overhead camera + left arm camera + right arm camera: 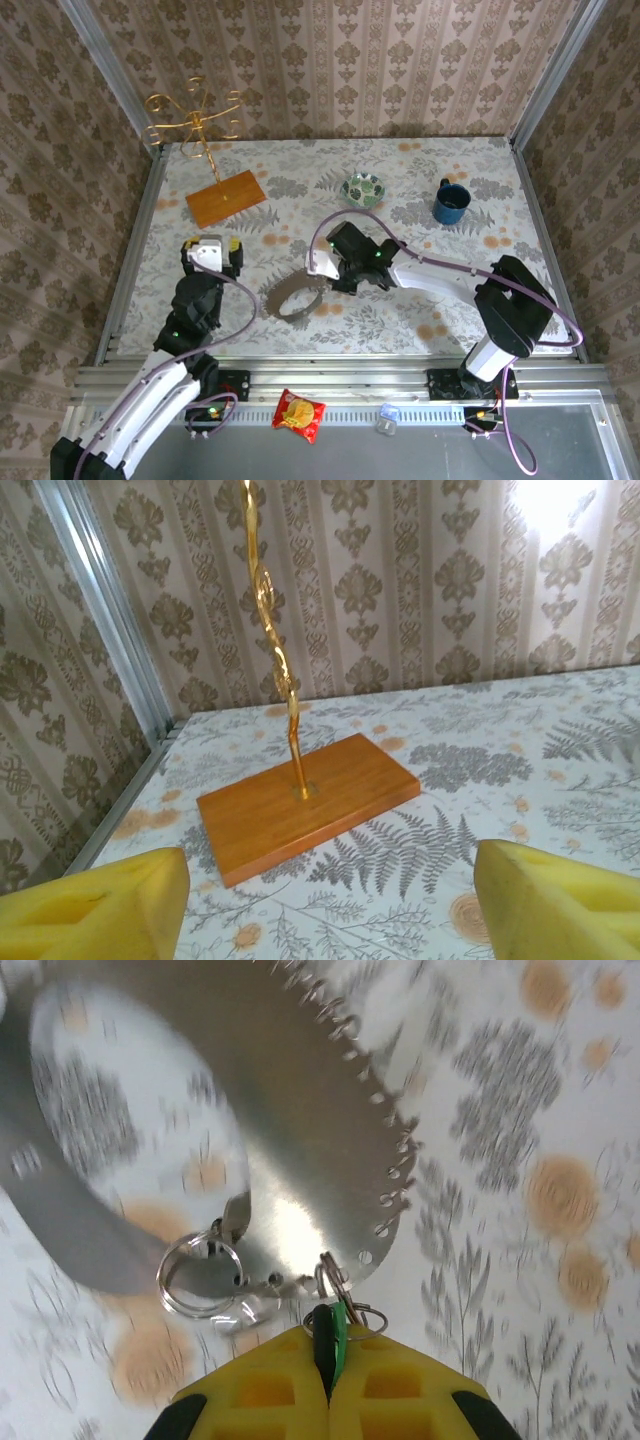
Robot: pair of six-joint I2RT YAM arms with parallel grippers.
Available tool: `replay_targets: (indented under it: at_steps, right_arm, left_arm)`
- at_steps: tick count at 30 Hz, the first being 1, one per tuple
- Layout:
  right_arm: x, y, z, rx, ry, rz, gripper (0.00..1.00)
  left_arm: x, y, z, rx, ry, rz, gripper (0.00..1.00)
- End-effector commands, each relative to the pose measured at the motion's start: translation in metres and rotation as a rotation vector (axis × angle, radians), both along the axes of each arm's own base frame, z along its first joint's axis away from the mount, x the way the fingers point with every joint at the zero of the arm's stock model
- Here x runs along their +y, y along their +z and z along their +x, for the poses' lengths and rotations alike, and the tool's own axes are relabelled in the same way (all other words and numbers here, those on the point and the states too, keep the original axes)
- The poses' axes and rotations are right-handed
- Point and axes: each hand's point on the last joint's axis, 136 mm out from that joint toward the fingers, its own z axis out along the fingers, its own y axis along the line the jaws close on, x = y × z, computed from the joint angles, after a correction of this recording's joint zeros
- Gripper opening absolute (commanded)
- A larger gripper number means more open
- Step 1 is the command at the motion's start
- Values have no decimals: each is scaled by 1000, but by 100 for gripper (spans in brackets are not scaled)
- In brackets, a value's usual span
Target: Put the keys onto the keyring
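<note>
The green tag comes down with my right gripper onto the clear table (360,300) beside the metal plate's rim next. The gripper will release it there, as the tag's small wire ring hangs at that rim.
My right gripper (328,1348) is shut on the green tag, its yellow pads pressed together. The tag's green edge (340,1335) and a black strip (322,1345) stick out side by side from between the tips. A small wire ring (365,1312) hangs at the green tag, right against the edge of the metal plate, a grey shiny piece with small holes along its rim. From above, the metal plate lies mid-table with the right gripper (328,278) at its right side. My left gripper (330,920) is open and holds nothing; it hovers left of the metal plate.
A larger split ring (200,1275) lies by the metal plate. The gold wire stand (195,120) on its wooden base (310,805) stands at the back left. A patterned bowl (362,187) and a blue mug (451,202) sit at the back. Patterned walls enclose the table.
</note>
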Motion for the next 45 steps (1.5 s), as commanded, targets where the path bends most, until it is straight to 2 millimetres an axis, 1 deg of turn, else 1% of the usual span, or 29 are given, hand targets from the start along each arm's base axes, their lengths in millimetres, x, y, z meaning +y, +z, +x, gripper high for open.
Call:
replay_targets:
  at_steps: [1, 3, 6, 9, 11, 13, 15, 18, 21, 23, 25, 26, 28, 30, 31, 32, 34, 37, 39, 40, 41, 43, 44, 45]
  right_arm:
    - [-42, -12, -3, -92, 74, -231, 0]
    - [-54, -21, -5, -105, 96, -295, 0]
    - [-71, -32, -4, -126, 110, -391, 0]
    - [-84, -37, -2, -128, 103, -448, 0]
    - [-89, -40, -4, -123, 105, -469, 2]
    - [-98, -46, -5, -111, 113, -514, 8]
    - [-108, -48, -1, -116, 93, -559, 16]
    - [-116, -40, 6, -108, 38, -540, 29]
    - [-116, -23, 15, -109, -58, -448, 36]
    - [-115, -2, 32, -119, -204, -333, 38]
    - [-119, 25, 58, -137, -418, -143, 39]
    - [-123, 33, 67, -137, -501, -53, 40]
    - [-143, 48, 86, -158, -681, 133, 40]
    - [-169, 58, 96, -194, -824, 272, 39]
    - [-185, 59, 101, -217, -894, 324, 39]
    - [-196, 59, 104, -235, -939, 359, 39]
    - [-227, 56, 108, -299, -1044, 449, 38]
    - [-252, 55, 111, -420, -1092, 561, 38]
    - [-256, 58, 112, -488, -1058, 664, 39]
    - [-257, 56, 112, -507, -1041, 682, 41]
    - [-261, 51, 114, -494, -1062, 681, 41]
    - [-261, 46, 117, -480, -1047, 705, 41]
    - [-263, 39, 117, -472, -1062, 699, 41]
    - [-266, 37, 116, -459, -1072, 705, 41]
  left_arm:
    - [1, 6, 6, 32, 4, -12, 80]
    - [8, 0, 12, 64, 26, -23, 85]
    - [11, -5, 19, 100, 32, -41, 99]
    - [13, -8, 24, 121, 38, -35, 100]
    - [15, -12, 27, 135, 43, -35, 100]
    - [20, -16, 29, 148, 57, -35, 100]
    - [24, -19, 31, 160, 72, -18, 100]
    - [34, -21, 35, 175, 111, 17, 100]
    - [46, -20, 38, 172, 157, 1, 100]
    - [51, -21, 41, 168, 184, -4, 100]
    - [55, -26, 45, 173, 208, 7, 100]
    - [56, -29, 47, 179, 211, 11, 100]
    - [58, -36, 51, 187, 212, 11, 100]
    - [57, -41, 56, 196, 200, 14, 100]
    - [57, -44, 58, 200, 192, 21, 100]
    - [56, -47, 60, 205, 186, 29, 100]
    - [56, -53, 65, 213, 179, 40, 100]
    - [54, -66, 72, 225, 159, 34, 100]
    - [51, -71, 77, 220, 136, 25, 100]
    - [50, -74, 80, 220, 125, 21, 100]
    - [49, -76, 83, 218, 119, 15, 100]
    - [49, -81, 89, 210, 107, -4, 100]
    - [50, -85, 91, 207, 106, -9, 100]
    - [49, -86, 95, 195, 98, -4, 100]
